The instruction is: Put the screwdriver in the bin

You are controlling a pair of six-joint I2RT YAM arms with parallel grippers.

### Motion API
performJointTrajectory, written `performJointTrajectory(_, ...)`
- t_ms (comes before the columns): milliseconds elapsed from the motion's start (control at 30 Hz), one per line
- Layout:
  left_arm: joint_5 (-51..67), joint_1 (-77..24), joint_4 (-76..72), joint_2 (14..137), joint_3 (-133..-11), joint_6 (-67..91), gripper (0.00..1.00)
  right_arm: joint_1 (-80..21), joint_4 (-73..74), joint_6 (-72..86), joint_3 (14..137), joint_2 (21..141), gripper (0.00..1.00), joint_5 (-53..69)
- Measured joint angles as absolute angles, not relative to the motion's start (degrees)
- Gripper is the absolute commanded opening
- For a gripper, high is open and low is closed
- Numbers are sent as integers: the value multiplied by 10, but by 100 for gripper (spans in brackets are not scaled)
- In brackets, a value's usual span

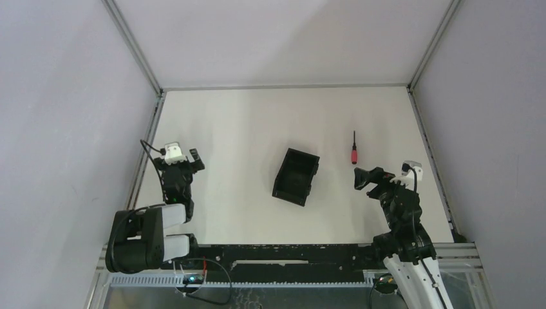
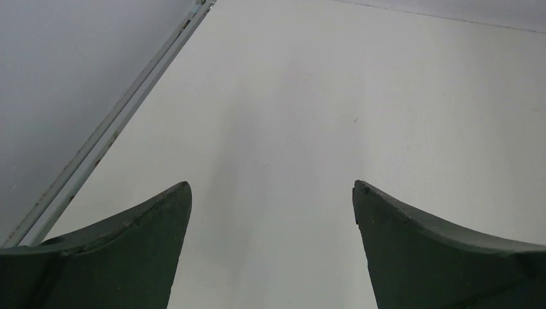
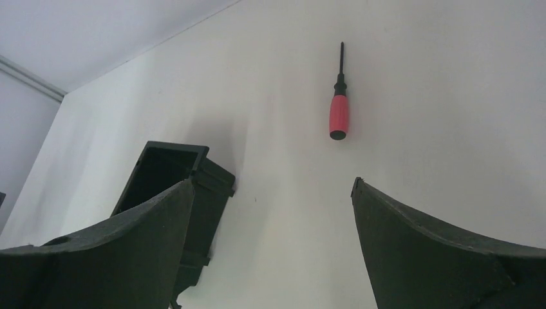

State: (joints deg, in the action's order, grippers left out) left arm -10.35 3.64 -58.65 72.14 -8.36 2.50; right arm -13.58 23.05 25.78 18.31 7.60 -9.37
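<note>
I need to reach outward with my open right gripper and lower its fingers to both sides of the black collar above its handle (image 1: 354,148) (image 3: 340,89), because the screwdriver is farther outward and below the gripper.
The screwdriver (image 1: 353,152), red handle and thin black shaft, lies on the white table right of centre, shaft pointing away from me; it shows in the right wrist view (image 3: 338,108) ahead of the open fingers. The black bin (image 1: 296,176) stands empty at the table's middle, and its rim shows at the left in the right wrist view (image 3: 169,168). My right gripper (image 1: 362,179) is open and empty, just nearer than the screwdriver and right of the bin. My left gripper (image 1: 193,158) is open and empty at the far left, over bare table (image 2: 273,187).
Grey enclosure walls with metal frame rails border the table on the left (image 1: 147,154), right (image 1: 430,154) and back. A black rail (image 1: 283,252) with cables runs along the near edge between the arm bases.
</note>
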Motion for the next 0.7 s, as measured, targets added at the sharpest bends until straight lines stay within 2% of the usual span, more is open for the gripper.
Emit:
performJointTrajectory(233, -103, 36, -587, 721, -84, 25, 100, -136, 229, 262, 185, 73, 100, -112)
performJointTrajectory(400, -103, 36, -587, 721, -84, 25, 100, -136, 204, 229, 232, 84, 100, -79)
performJointTrajectory(567, -103, 36, -587, 721, -84, 25, 100, -136, 160, 183, 363, 182, 100, -48)
performJointTrajectory(700, -103, 36, -587, 721, -84, 25, 100, -135, 223, 152, 575, 366, 100, -75)
